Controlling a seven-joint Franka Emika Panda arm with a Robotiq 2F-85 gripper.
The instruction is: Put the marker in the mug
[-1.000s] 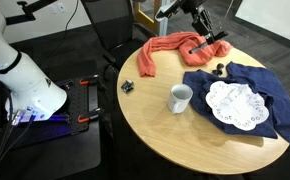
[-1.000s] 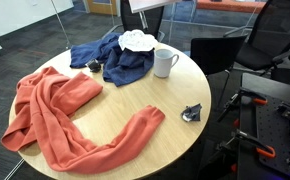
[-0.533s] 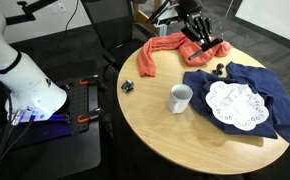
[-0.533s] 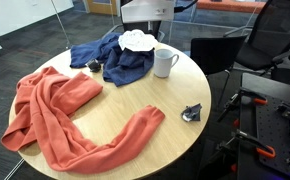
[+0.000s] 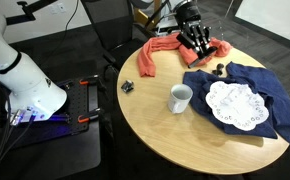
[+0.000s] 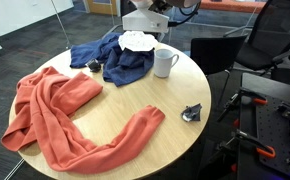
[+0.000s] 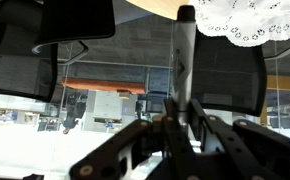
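Observation:
I need to carry the marker over the white mug's opening [image 5: 181,90], which faces up below, toward the table's middle, then lower it inside and release.
In the wrist view my gripper [image 7: 181,128] is shut on the marker [image 7: 183,55], a slim light grey stick with a dark end that stands out past the fingers. In an exterior view the gripper [image 5: 197,42] hangs above the orange cloth [image 5: 165,48] at the table's far side; the marker can be made out there. The white mug [image 5: 180,97] stands upright near the table's middle, apart from the gripper, and also shows in the other exterior view [image 6: 165,62]. There only part of the arm [image 6: 150,17] shows at the top edge.
A blue cloth [image 5: 247,85] with a white lacy doily [image 5: 234,103] lies beside the mug; the doily also shows in the wrist view [image 7: 247,20]. A small dark clip-like object [image 5: 127,86] sits near the table edge. Office chairs [image 6: 270,40] surround the round wooden table [image 5: 175,135].
The gripper has moved toward the mug and turned, keeping hold of the marker. The mug and cloths have not moved.

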